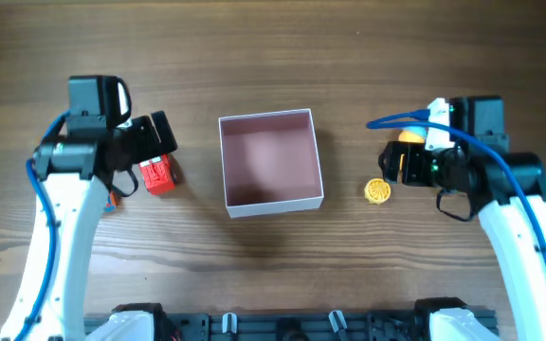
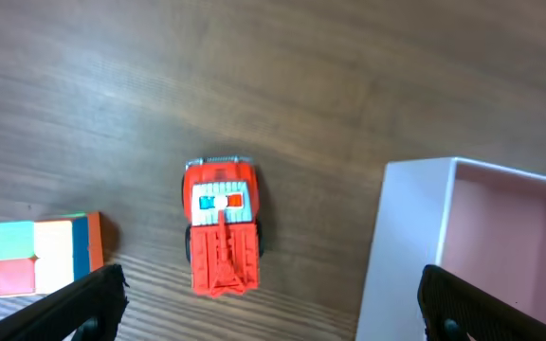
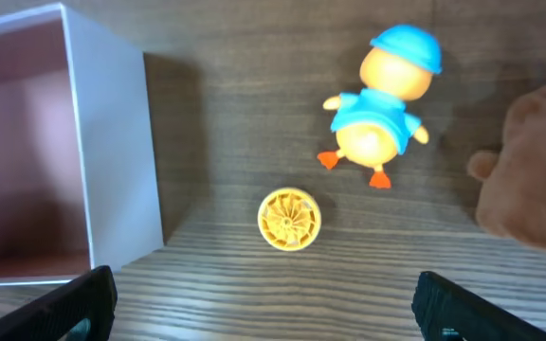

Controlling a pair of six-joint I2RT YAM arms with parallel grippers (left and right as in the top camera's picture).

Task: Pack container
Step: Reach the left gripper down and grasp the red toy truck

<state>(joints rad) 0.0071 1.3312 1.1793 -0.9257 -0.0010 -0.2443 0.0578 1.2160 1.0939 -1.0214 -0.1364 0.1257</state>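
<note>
Next, the left gripper moves down onto the red toy truck [image 1: 157, 175] [image 2: 222, 227], its open fingers going down around the truck's sides, as the truck lies below the gripper.
The container [image 1: 275, 202] is a square, shallow white box with a dusty-pink inside, standing empty at the table's middle. It also shows in the left wrist view [image 2: 406, 237] and the right wrist view [image 3: 112, 142]. My left gripper [image 1: 159, 150] is open and empty, hovering over a red toy truck [image 1: 157, 175] left of the container. In the left wrist view the truck [image 2: 222, 227] lies ahead of the open jaws [image 2: 273, 317]. My right gripper [image 1: 394, 163] is open and empty right of the container. A yellow wheel [image 3: 289, 219] lies ahead of its jaws [image 3: 273, 308].
A multicoloured cube [image 2: 45, 251] lies left of the truck. A toy duck in blue [image 3: 382, 109] lies beyond the yellow wheel [image 1: 376, 190], and a brown plush [image 3: 534, 170] lies to its right. The duck [image 1: 410, 135] is partly under the right arm in the overhead view.
</note>
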